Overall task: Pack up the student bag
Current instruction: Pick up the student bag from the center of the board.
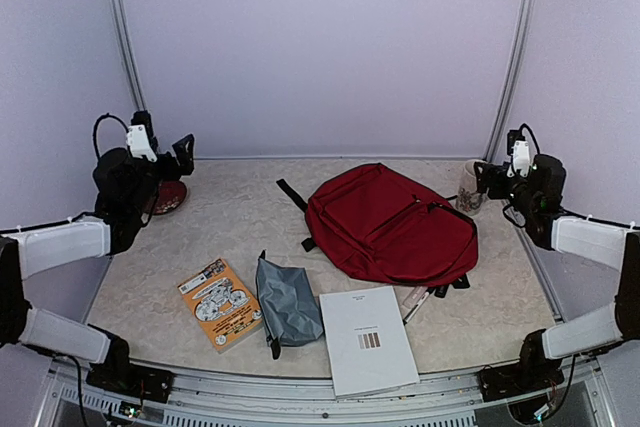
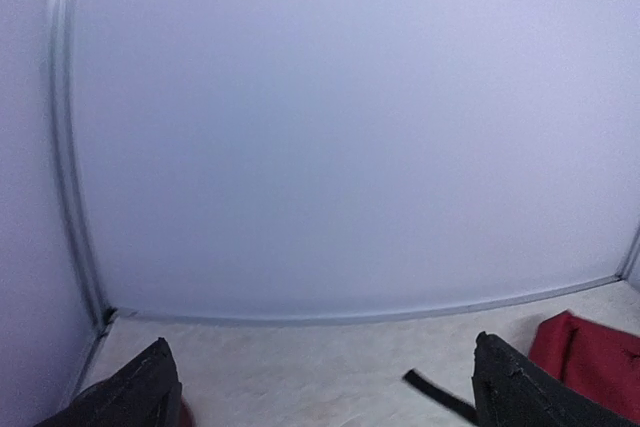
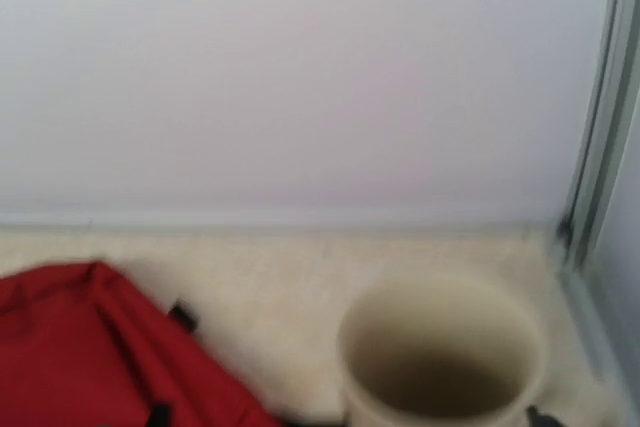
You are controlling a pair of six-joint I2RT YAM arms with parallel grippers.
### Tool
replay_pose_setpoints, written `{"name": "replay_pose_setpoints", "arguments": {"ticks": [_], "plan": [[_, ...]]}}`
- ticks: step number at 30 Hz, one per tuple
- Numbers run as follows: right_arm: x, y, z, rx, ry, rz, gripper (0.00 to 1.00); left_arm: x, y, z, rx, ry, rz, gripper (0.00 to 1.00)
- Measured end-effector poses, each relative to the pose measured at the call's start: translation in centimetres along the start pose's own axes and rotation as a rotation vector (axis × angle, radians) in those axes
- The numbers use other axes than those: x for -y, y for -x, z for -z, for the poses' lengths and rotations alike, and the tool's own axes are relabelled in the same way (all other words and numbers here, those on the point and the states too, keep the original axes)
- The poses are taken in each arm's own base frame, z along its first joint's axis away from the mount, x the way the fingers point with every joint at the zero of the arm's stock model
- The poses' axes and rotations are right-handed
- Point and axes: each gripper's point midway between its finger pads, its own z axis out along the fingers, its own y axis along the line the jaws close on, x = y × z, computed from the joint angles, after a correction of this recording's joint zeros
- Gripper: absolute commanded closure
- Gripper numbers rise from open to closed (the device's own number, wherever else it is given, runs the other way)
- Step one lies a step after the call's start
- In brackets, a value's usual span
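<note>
My right gripper lowers away from the cream cup toward the bag's nearby end (image 1: 450, 219) (image 3: 170, 332) next, over the bag's black strap, because that end lies closest to it.
The student bag (image 1: 390, 222), dark red with black straps, lies flat in the middle of the table. Its corner shows in the left wrist view (image 2: 592, 359) and in the right wrist view (image 3: 90, 347). My left gripper (image 1: 184, 155) is raised at the far left, well away from the bag. In the left wrist view (image 2: 325, 399) its fingers stand wide apart with nothing between them. My right gripper (image 1: 486, 179) hovers at the far right beside a cream cup (image 1: 470, 185). Only a dark fingertip (image 3: 541, 416) shows at the bottom edge, and the jaws hold nothing.
An orange book (image 1: 220, 303), a grey-blue pouch (image 1: 288, 302) and a white notebook (image 1: 367, 339) lie near the front edge. Pens (image 1: 420, 299) lie by the bag's front corner. A dark-red round object (image 1: 168, 197) sits under the left arm. The cup (image 3: 440, 357) shows low in the right wrist view.
</note>
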Motion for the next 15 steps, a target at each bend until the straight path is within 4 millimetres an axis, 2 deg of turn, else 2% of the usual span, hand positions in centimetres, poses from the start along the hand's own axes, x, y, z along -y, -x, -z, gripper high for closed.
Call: {"name": "replay_pose_setpoints", "arguments": {"ticks": [1, 3, 4, 8, 9, 11, 14, 15], "plan": [[0.0, -0.5, -0.1, -0.038, 0.000, -0.026, 0.00, 1.5, 1.4, -0.1, 0.016, -0.035, 0.003, 0.01], [0.1, -2.9, -0.2, -0.149, -0.007, -0.086, 0.00, 6.1, 4.5, -0.2, 0.036, -0.142, 0.005, 0.01], [0.1, -4.8, -0.1, -0.222, -0.013, -0.118, 0.00, 9.1, 6.1, -0.1, 0.039, -0.211, 0.000, 0.01], [-0.3, -11.7, 0.8, -0.476, -0.018, -0.217, 0.00, 17.5, 9.6, 1.9, 0.019, -0.407, -0.054, 0.01], [-0.6, -12.9, 1.0, -0.521, -0.010, -0.232, 0.00, 19.0, 10.1, 2.5, 0.013, -0.447, -0.071, 0.01], [-1.5, -14.9, 1.4, -0.595, 0.021, -0.263, 0.08, 21.6, 10.7, 3.8, -0.005, -0.527, -0.113, 0.01], [-2.6, -16.9, 1.7, -0.667, 0.070, -0.296, 0.26, 23.0, 10.3, 4.8, -0.044, -0.595, -0.164, 0.01], [-3.2, -17.5, 1.9, -0.694, 0.099, -0.314, 0.36, 23.0, 9.8, 5.0, -0.062, -0.608, -0.176, 0.01]]}}
